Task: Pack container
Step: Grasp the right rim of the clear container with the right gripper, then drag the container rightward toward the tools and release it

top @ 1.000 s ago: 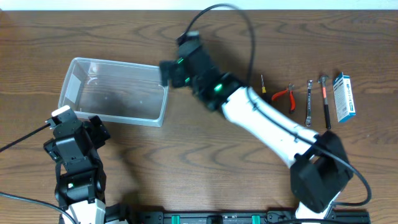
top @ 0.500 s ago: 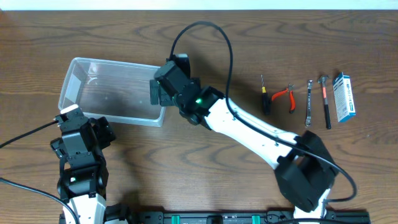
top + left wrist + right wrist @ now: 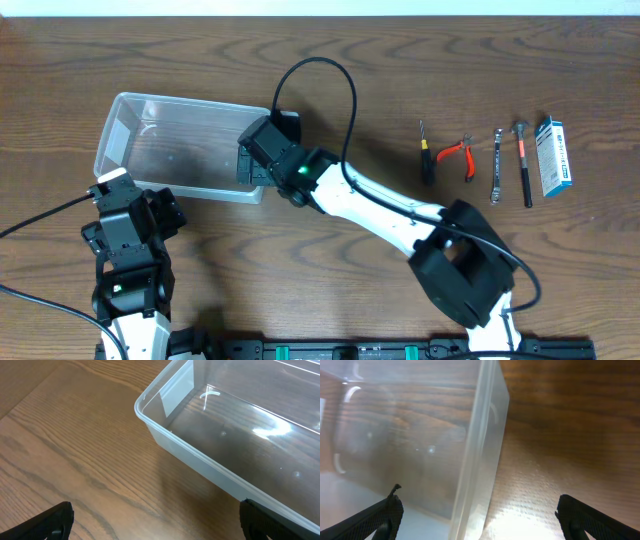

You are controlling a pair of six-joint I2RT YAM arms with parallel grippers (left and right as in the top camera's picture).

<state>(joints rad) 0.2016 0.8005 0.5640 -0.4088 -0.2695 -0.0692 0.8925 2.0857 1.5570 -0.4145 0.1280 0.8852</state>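
My right gripper comes down over the container's short end (image 3: 473, 473) facing the tools next.
The clear plastic container (image 3: 180, 150) lies at the left of the table, empty, with its white label (image 3: 118, 133) on the left short end. My right gripper (image 3: 246, 166) is open and straddles the container's right end wall (image 3: 481, 435): in the right wrist view (image 3: 477, 522) one finger is inside the bin and one outside. My left gripper (image 3: 158, 212) is open and empty just in front of the container's near-left corner. In the left wrist view (image 3: 160, 530) the labelled corner (image 3: 177, 390) lies ahead of it.
A row of hand tools lies at the right: a black screwdriver (image 3: 425, 152), red pliers (image 3: 457, 153), a wrench (image 3: 496, 165), a hammer (image 3: 523, 162) and a blue-and-white box (image 3: 553, 155). The right arm's cable loops above the container's right end.
My right arm has swung left and down, bringing its open jaws over the container's right end wall. The left gripper shifted slightly at first and then stayed still.
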